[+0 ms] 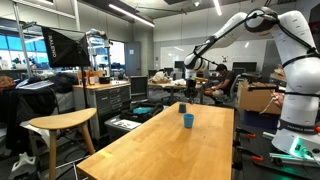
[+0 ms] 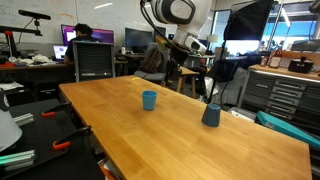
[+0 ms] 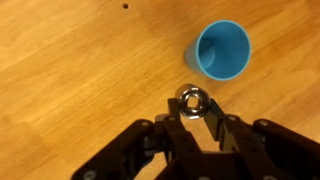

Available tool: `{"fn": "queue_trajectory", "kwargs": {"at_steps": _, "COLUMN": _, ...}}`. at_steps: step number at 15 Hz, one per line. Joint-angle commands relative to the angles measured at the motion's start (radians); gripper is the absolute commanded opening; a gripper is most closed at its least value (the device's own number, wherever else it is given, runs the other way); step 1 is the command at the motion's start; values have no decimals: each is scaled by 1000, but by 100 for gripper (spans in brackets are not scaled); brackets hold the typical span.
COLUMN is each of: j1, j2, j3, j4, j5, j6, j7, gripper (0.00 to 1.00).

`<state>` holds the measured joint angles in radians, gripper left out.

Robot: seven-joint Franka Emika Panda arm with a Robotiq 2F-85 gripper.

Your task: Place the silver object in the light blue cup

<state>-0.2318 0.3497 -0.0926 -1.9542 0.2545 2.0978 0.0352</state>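
Observation:
Next, my gripper moves across and down over the light blue cup's opening (image 2: 149, 93) (image 3: 225, 47) to release the nut, since the nut still hangs high and beside the cup's rim.
The light blue cup (image 3: 220, 50) stands upright and empty on the light-wood table (image 3: 70, 70). It also shows in both exterior views (image 1: 187, 120) (image 2: 149, 100). My gripper (image 3: 190, 108) is shut on the silver object (image 3: 190, 99), a small shiny ring-shaped nut pinched between the fingertips. In the wrist view the nut sits just below and left of the cup's rim, not over its opening. In both exterior views the gripper (image 1: 191, 100) (image 2: 188, 48) hangs well above the table. The nut is too small to see there.
A darker blue cup (image 2: 211, 115) stands on the same table near the light blue one; it also shows in an exterior view (image 1: 181, 106). A wooden stool (image 1: 60, 125) stands beside the table. Desks, monitors and cabinets surround it.

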Motion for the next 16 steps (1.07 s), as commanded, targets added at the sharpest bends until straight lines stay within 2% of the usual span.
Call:
{"fn": "queue_trajectory", "kwargs": {"at_steps": 1, "j1": 28, "j2": -25, "j3": 36, "j4": -15, "j5": 68, "j6": -30, "j7": -56, "gripper": 8}}
{"fn": "queue_trajectory", "kwargs": {"at_steps": 7, "j1": 91, "j2": 38, "j3": 68, "j4": 6, "j5": 57, "j6": -28, "j7": -50, "gripper": 8}}
{"fn": "queue_trajectory", "kwargs": {"at_steps": 16, "j1": 107, "j2": 111, "j3": 59, "j4": 5, "j5": 39, "j6": -14, "j7": -28, "gripper": 8}}
